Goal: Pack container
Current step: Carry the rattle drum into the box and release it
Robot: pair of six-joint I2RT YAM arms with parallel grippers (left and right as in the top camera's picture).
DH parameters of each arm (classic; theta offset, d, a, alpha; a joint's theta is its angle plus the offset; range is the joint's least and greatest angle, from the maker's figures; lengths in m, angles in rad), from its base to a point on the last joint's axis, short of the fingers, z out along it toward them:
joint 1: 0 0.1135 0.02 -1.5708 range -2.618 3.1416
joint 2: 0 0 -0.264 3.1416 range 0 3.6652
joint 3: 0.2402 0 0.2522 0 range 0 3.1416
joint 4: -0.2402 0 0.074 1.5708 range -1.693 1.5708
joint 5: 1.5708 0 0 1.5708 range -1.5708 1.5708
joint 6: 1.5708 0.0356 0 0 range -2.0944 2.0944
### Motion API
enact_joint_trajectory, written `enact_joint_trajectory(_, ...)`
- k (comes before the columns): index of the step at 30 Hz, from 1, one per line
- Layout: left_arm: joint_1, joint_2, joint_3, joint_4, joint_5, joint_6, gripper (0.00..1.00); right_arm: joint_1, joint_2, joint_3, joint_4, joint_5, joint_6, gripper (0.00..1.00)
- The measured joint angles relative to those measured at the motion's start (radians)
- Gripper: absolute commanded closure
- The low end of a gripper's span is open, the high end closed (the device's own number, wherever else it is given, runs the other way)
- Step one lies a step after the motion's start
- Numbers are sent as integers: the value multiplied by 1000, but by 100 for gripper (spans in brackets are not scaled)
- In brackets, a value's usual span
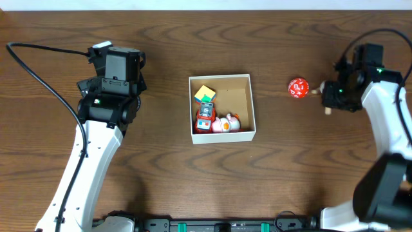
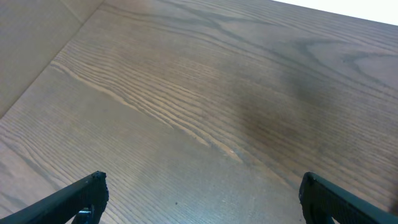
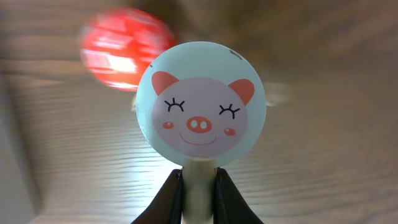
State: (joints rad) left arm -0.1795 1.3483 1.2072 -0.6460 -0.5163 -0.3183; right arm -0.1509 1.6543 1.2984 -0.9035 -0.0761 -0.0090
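Note:
The right gripper carries the paddle to the left in the overhead view next, over the container's empty brown bottom, the open space beside the toys.
The container, a square shallow cardboard box with white walls and a brown inside, sits mid-table holding a yellow-green block, a red toy and a pink-white toy. My right gripper is shut on the pale handle of a round pig-face paddle; in the overhead view it is at the right. A red ball with white marks lies on the table just left of it, blurred in the right wrist view. My left gripper is open and empty over bare wood, far left of the container.
The wooden table spans the view. The left arm runs down the left side and the right arm down the right. A black cable loops at the far left.

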Motion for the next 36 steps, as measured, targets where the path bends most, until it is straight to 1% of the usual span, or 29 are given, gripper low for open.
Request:
enact_joint_trajectory(2, 0, 0, 0, 0, 0, 0, 2, 58, -51, 3, 0, 0, -20, 99)
enact_joint_trajectory(6, 0, 0, 0, 0, 0, 0, 2, 220, -117, 5, 4, 0, -96, 99)
enact_joint_trajectory(9, 0, 0, 0, 0, 0, 0, 2, 353, -125, 5, 25, -4, -163, 99)
enact_joint_trajectory(13, 0, 0, 0, 0, 0, 0, 2, 495, -123, 5, 66, -7, -261, 99)
enact_joint_trajectory(16, 0, 0, 0, 0, 0, 0, 2, 565, -123, 5, 101, -8, -352, 99)
enact_joint_trajectory(19, 0, 0, 0, 0, 0, 0, 2, 612, -123, 5, 154, -7, -443, 99)
enact_joint_trajectory(24, 0, 0, 0, 0, 0, 0, 2, 634, -112, 5, 237, 7, -525, 99)
enact_joint_trajectory(29, 0, 0, 0, 0, 0, 0, 2, 634, -69, 5, 266, 24, -550, 99)
enact_joint_trajectory(36, 0, 0, 0, 0, 0, 0, 2, 634, 46, 5, 266, 23, -558, 99)
